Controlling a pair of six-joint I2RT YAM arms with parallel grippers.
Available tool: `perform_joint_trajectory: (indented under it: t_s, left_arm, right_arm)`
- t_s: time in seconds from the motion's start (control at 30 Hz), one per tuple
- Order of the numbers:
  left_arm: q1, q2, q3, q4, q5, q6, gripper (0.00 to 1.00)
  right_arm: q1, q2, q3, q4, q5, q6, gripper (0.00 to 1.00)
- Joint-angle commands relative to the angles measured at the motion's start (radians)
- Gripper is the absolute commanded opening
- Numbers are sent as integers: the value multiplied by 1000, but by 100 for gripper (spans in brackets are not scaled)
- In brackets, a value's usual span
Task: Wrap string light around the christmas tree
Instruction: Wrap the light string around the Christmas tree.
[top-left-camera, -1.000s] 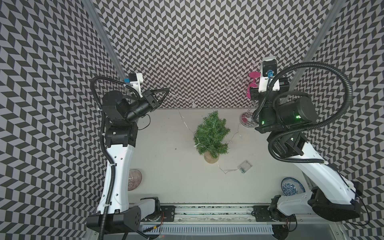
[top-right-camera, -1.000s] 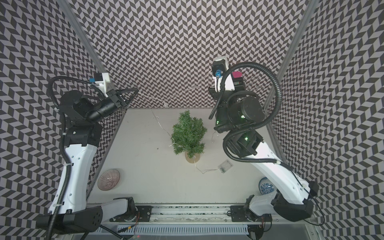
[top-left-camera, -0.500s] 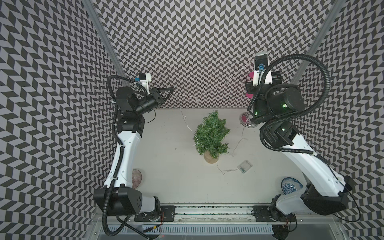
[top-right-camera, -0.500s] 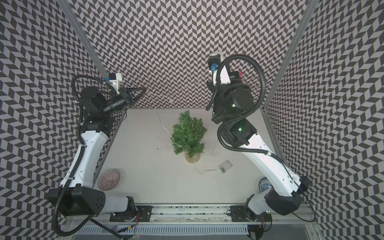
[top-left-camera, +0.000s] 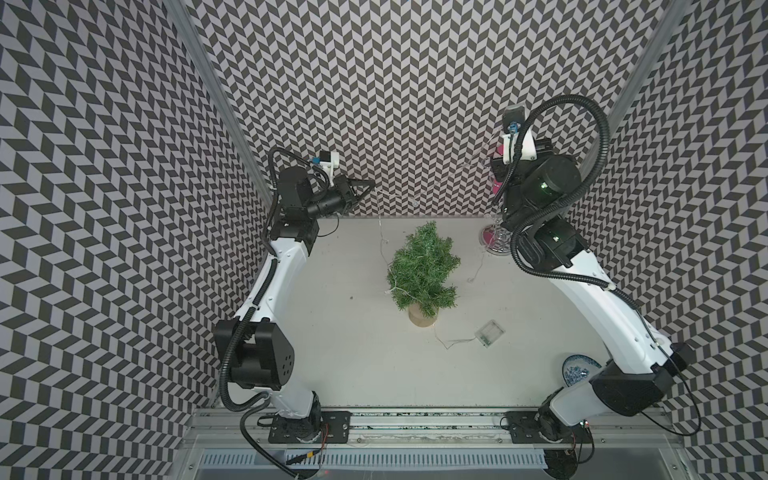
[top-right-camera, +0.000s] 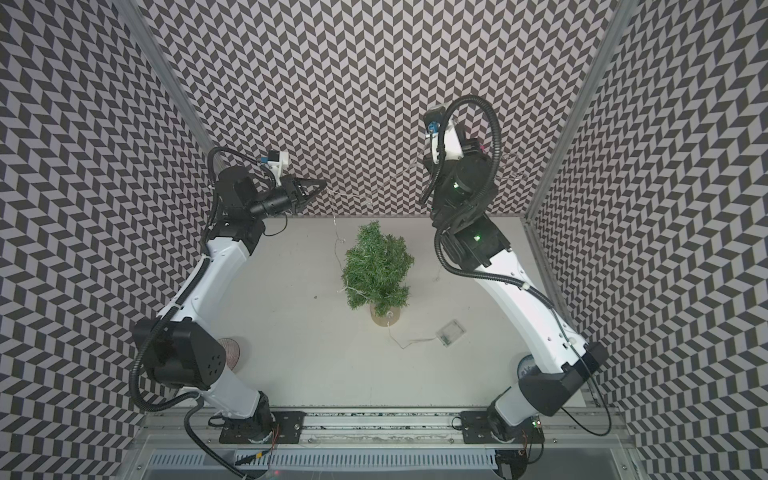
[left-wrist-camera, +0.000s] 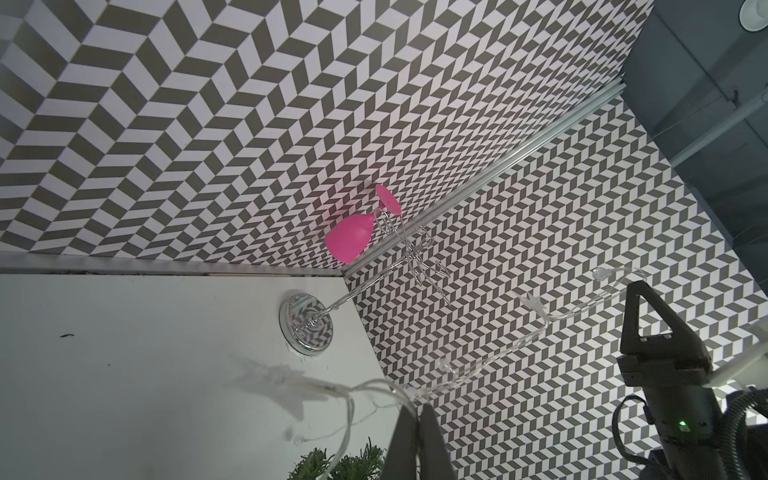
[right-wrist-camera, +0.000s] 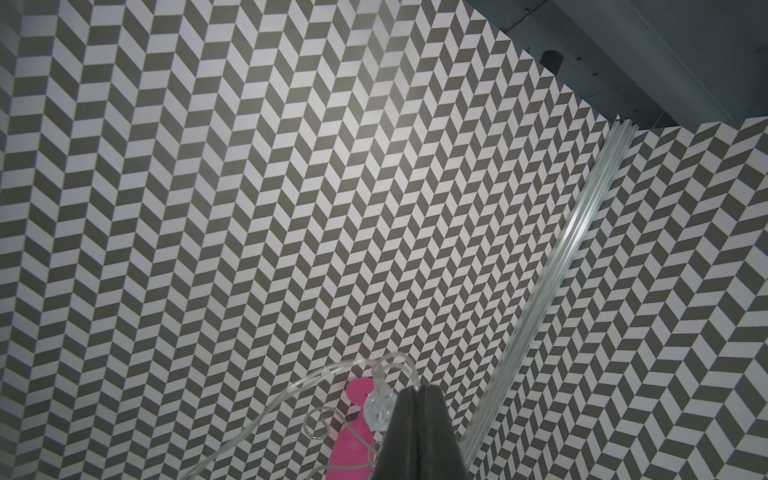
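My left gripper should next carry the wire across toward the rack to the space behind the tree and let go of it, because my right gripper holds it.
The small green christmas tree (top-left-camera: 424, 270) (top-right-camera: 376, 268) stands on its pale wooden base mid-table. The string light (top-left-camera: 415, 203) (left-wrist-camera: 494, 353) hangs high along the back wall, stretched between both grippers. A strand drops from it to the tree on the left, another hangs loose on the right, short of the tree, and its clear battery box (top-left-camera: 490, 332) (top-right-camera: 451, 331) lies on the table right of the base. My left gripper (top-left-camera: 371, 184) (left-wrist-camera: 417, 405) is shut on the wire, up and left of the tree. My right gripper (left-wrist-camera: 636, 286) (right-wrist-camera: 417, 388) is shut on the wire beside a clear bulb (right-wrist-camera: 379, 405), up and right of the tree.
A silver curly wire rack (top-left-camera: 496, 241) (left-wrist-camera: 307, 324) with a pink glass (left-wrist-camera: 349, 243) stands in the back right corner, under the right gripper. A blue patterned bowl (top-left-camera: 579, 370) sits front right and a pinkish dish (top-right-camera: 230, 351) front left. Patterned walls close three sides.
The left arm has swung inward and its gripper has moved right along the back wall. The right gripper has shifted slightly left and back. Both stay shut on the string.
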Motion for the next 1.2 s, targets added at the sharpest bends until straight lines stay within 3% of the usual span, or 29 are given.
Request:
perform_joint_trajectory:
  t_s: [0.0, 0.4, 0.7, 0.83, 0.9, 1.03, 1.17]
  left_arm:
    - [-48, 34, 66, 19, 6, 16, 0]
    - [-171, 206, 157, 22, 38, 8, 0]
    - [-196, 262, 157, 20, 45, 14, 0]
    - [-197, 268, 156, 22, 49, 17, 9]
    - [-194, 269, 158, 21, 51, 17, 24]
    - [-176, 262, 163, 21, 48, 16, 36]
    - [-140, 224, 160, 30, 30, 17, 39]
  right_arm:
    - [-38, -28, -9, -5, -25, 48, 0]
    - [-95, -128, -51, -34, -31, 73, 0]
    - [-105, -149, -68, -55, -41, 61, 0]
    - [-123, -140, -90, -57, -67, 73, 0]
    - [-122, -127, -65, -69, -83, 83, 0]
    - [-123, -100, -18, -97, -96, 98, 0]
    - [-123, -109, -25, -100, -87, 97, 0]
